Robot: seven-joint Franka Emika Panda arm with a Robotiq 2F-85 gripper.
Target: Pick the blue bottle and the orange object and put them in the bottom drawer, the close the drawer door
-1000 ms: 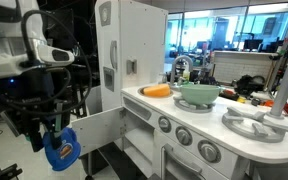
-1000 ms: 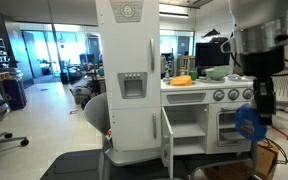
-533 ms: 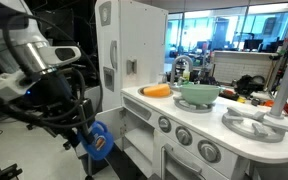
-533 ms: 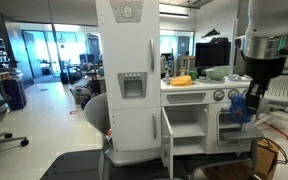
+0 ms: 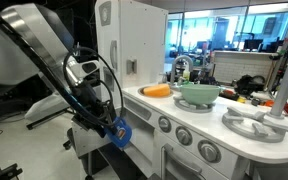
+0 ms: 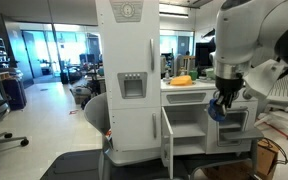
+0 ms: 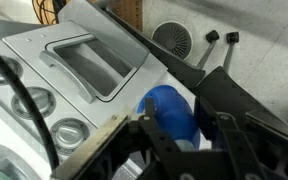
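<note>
The bottle (image 6: 216, 110) is still outside the open cabinet (image 6: 187, 128), so my gripper will next reach outward and down into the cabinet to release the bottle.
My gripper (image 7: 178, 110) is shut on the blue bottle (image 7: 170, 104), which lies gripped between the two black fingers. In both exterior views the bottle (image 5: 119, 133) (image 6: 216, 110) hangs in front of the white toy kitchen, level with its low part. The low compartment (image 6: 184, 122) stands open with its door (image 6: 166, 135) swung outwards; the bottle is at its right edge, outside it. The orange object (image 5: 157, 91) (image 6: 181, 81) lies on the counter, away from the gripper. In an exterior view my gripper hides only a small part of the open low compartment.
A green bowl (image 5: 198, 94) and a tap (image 5: 180, 68) stand on the counter beside the orange object. Round oven dials (image 7: 72, 131) (image 5: 182, 134) run along the front. A tall white upper door with a grey panel (image 6: 132, 85) stands to the side. A round vent grate (image 7: 171, 38) sits on the floor.
The arm has swung the held blue bottle across and slightly down to the front of the open low compartment. The grip has not changed.
</note>
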